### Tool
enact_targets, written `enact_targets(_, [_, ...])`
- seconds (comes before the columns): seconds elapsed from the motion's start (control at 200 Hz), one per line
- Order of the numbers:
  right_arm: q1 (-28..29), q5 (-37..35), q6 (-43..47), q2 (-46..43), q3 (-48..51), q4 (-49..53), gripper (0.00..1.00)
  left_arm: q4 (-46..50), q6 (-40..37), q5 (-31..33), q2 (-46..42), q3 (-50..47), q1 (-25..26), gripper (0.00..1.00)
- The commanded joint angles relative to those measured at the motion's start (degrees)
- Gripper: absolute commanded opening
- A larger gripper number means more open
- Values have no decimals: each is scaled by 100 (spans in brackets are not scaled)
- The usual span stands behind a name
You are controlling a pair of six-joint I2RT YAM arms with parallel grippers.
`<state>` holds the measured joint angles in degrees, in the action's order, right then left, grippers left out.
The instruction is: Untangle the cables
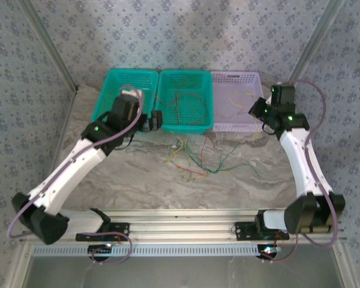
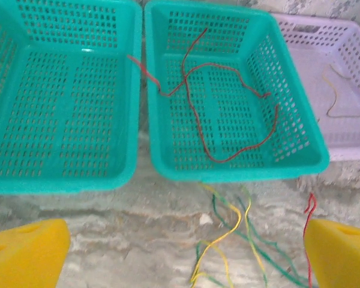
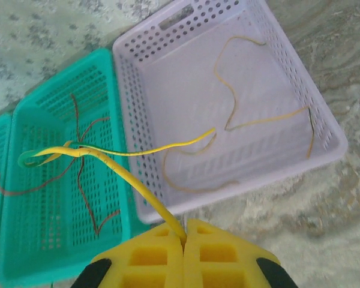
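Observation:
My right gripper moves outward over the bottom of the lilac basket below next. It then goes down and releases the yellow cable, since the basket already holds similar cables.
A loose tangle of yellow, green and red cables lies on the table in front of the baskets. My left gripper hangs open above it, with nothing between the yellow fingers. In the top view the left gripper sits at the front of the two teal baskets. One red cable lies in the middle teal basket and trails over its left rim. My right gripper is shut on a yellow cable that arcs up and left. A yellow cable rests in the lilac basket.
An empty teal basket stands at the left, touching the middle one. The three baskets form a row at the back of the marble table. Thick lilac arm leads loop beside each arm. A metal rail borders the near edge.

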<state>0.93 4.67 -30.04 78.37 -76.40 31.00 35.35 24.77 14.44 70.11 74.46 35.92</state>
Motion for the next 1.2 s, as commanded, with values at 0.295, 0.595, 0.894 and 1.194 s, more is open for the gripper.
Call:
enact_targets(0.295, [-128,-241,-81,2384,-1967,-366,0,143,731,661,-2074,-1823,472,100])
enact_targets(0.595, [-83,-169,376,3828,-3194,135,0,323,1255,948,-2609,-2657,694,100])
enact_targets(0.894, [-119,31,606,4968,-4311,924,0,323,1666,1166,-2616,-3012,930,100])
enact_targets(1.194, [-163,175,606,5121,-4541,1076,22,297,1899,1175,-2430,-3174,1075,100])
